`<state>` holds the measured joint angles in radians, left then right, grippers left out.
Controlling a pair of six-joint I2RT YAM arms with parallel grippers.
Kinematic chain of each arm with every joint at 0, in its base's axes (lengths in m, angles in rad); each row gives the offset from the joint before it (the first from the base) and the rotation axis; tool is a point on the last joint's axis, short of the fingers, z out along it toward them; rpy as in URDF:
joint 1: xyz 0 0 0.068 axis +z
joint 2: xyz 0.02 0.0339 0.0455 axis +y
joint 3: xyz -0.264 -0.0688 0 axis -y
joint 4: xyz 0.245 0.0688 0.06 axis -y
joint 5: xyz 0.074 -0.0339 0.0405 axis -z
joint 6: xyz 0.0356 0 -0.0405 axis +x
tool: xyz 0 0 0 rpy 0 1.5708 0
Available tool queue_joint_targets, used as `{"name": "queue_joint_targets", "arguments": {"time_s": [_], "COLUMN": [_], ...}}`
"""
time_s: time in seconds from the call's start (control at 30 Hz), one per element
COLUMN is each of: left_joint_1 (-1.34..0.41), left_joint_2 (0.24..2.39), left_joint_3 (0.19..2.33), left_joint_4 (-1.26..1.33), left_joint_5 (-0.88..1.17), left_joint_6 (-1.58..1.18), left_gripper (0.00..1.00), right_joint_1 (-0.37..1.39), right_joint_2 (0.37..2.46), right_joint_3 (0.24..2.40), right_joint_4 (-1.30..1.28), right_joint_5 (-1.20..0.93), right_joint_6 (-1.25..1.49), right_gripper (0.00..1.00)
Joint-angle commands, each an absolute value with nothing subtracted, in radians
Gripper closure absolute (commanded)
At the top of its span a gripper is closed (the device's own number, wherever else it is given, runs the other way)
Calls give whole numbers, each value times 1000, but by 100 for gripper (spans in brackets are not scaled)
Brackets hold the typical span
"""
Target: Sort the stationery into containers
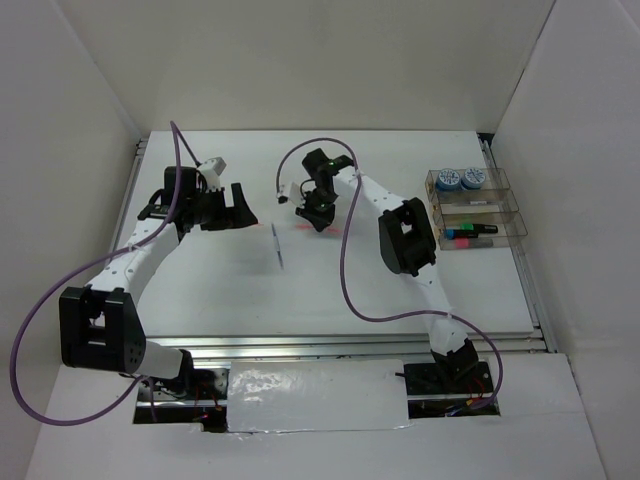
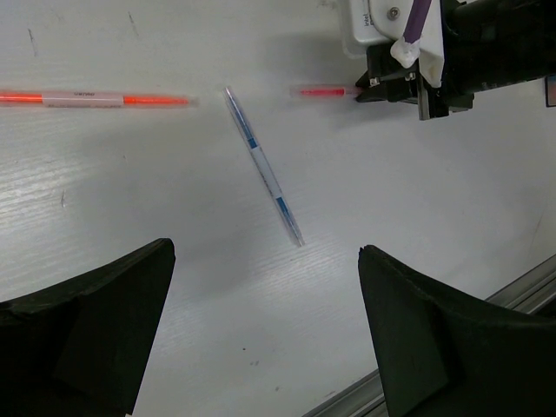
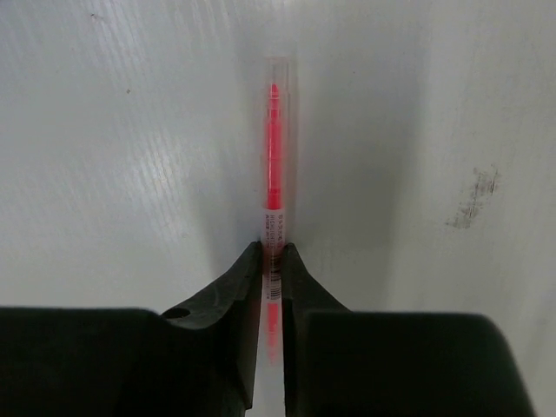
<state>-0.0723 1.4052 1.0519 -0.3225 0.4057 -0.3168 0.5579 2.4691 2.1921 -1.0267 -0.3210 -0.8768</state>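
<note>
Blue tubs and highlighters fill the tray's outer sections, so I will lift my right gripper, carry the stick over the tray's middle section point(image 1: 477, 208), then lower it and let it go.
My right gripper point(image 3: 273, 256) is shut on a thin orange-red stick point(image 3: 274, 165), held near its labelled middle, low at the white table; it sits mid-table in the top view point(image 1: 316, 222). The left wrist view shows this stick point(image 2: 323, 90) poking out of the right gripper point(image 2: 360, 91). A thin blue pen point(image 1: 277, 245) lies loose on the table, also seen in the left wrist view point(image 2: 263, 165). A second orange stick point(image 2: 95, 99) lies flat to the pen's left. My left gripper point(image 2: 265, 321) is open and empty, hovering left of the pen point(image 1: 238, 212).
The clear organiser tray point(image 1: 507, 190) stands at the right edge. Two blue-white tubs point(image 1: 460, 180) lie in its far compartment and highlighters point(image 1: 468, 236) in the near one. A metal rail point(image 1: 360, 343) runs along the table's near edge. White walls enclose the sides.
</note>
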Motion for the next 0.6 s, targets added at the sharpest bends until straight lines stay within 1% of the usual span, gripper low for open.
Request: {"name": "queue_joint_targets", "arguments": {"time_s": [0.0, 0.03, 0.13, 0.23, 0.27, 0.33, 0.37, 0.4, 0.43, 0.57], "left_joint_1": [-64, -64, -64, -66, -64, -66, -64, -66, -66, -67], "left_joint_2": [1414, 1416, 1407, 1391, 1384, 1362, 1359, 1353, 1351, 1365], "left_joint_3": [1080, 1083, 1091, 1091, 1088, 1069, 1063, 1052, 1049, 1054], "left_joint_4": [-322, -324, -331, -336, -336, -319, -311, -305, -296, -290], "left_joint_5": [429, 430, 433, 428, 425, 425, 428, 433, 437, 459], "left_joint_6": [-311, -313, -313, -305, -304, -302, -305, -311, -317, -328], "left_gripper": [1, 1, 1, 1, 1, 1, 1, 1, 1, 1], "right_joint_1": [565, 560, 534, 493, 453, 410, 355, 324, 257, 109], "right_joint_2": [2435, 2422, 2349, 2234, 2162, 2090, 2024, 1998, 1956, 1904], "right_joint_3": [2163, 2151, 2099, 2037, 1985, 1925, 1872, 1852, 1826, 1805], "right_joint_4": [-1063, -1063, -1075, -1097, -1100, -1101, -1103, -1114, -1124, -1166], "right_joint_5": [-313, -311, -319, -337, -336, -301, -287, -266, -258, -236], "right_joint_6": [-913, -914, -928, -946, -972, -1020, -1072, -1095, -1150, -1258], "right_gripper": [87, 91, 95, 97, 97, 98, 99, 99, 99, 99]}}
